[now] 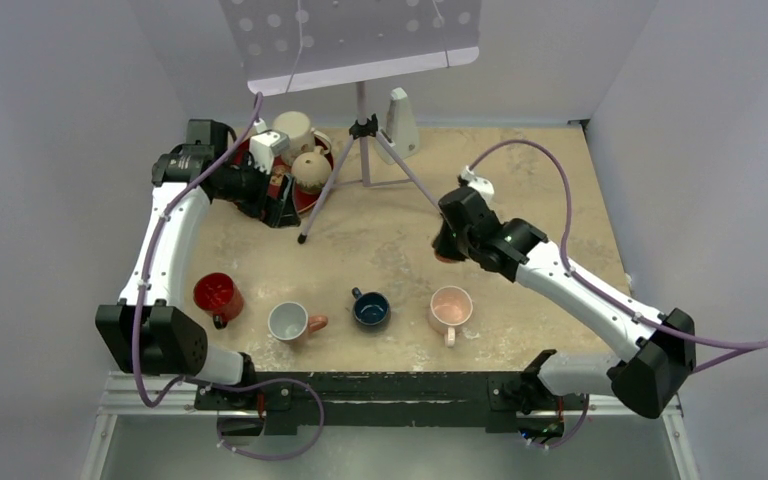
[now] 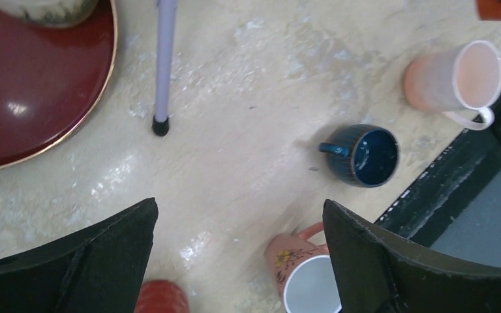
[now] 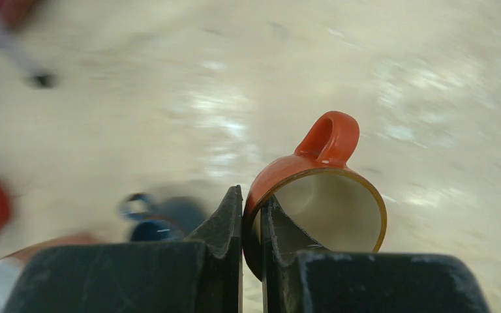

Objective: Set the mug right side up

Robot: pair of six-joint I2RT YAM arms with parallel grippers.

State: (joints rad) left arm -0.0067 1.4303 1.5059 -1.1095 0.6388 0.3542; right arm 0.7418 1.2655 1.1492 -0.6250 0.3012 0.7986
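Observation:
Next, my right gripper lowers the orange mug back and toward the right in the top view onto the bare table beside the pink mug.
The mug (image 3: 319, 189) is orange with a pale inside. It hangs tilted in my right gripper (image 3: 251, 195), mouth toward the wrist camera and handle on the far side. One finger is inside the rim and one outside, shut on the wall. From above, only a sliver of the mug (image 1: 445, 257) shows under the right gripper (image 1: 450, 242), right of the table's middle. My left gripper (image 2: 240, 208) stands open over bare table with nothing between its fingers. In the top view the left gripper (image 1: 280, 205) is at the back left, beside the red plate.
Four upright mugs line the front: red (image 1: 217, 295), white-lined terracotta (image 1: 290, 322), dark blue (image 1: 370, 308) and pink (image 1: 450, 308). A red plate (image 1: 305, 200) with several mugs sits back left. A tripod (image 1: 360, 140) spreads its legs at the back centre, one foot (image 2: 161, 125) near the plate.

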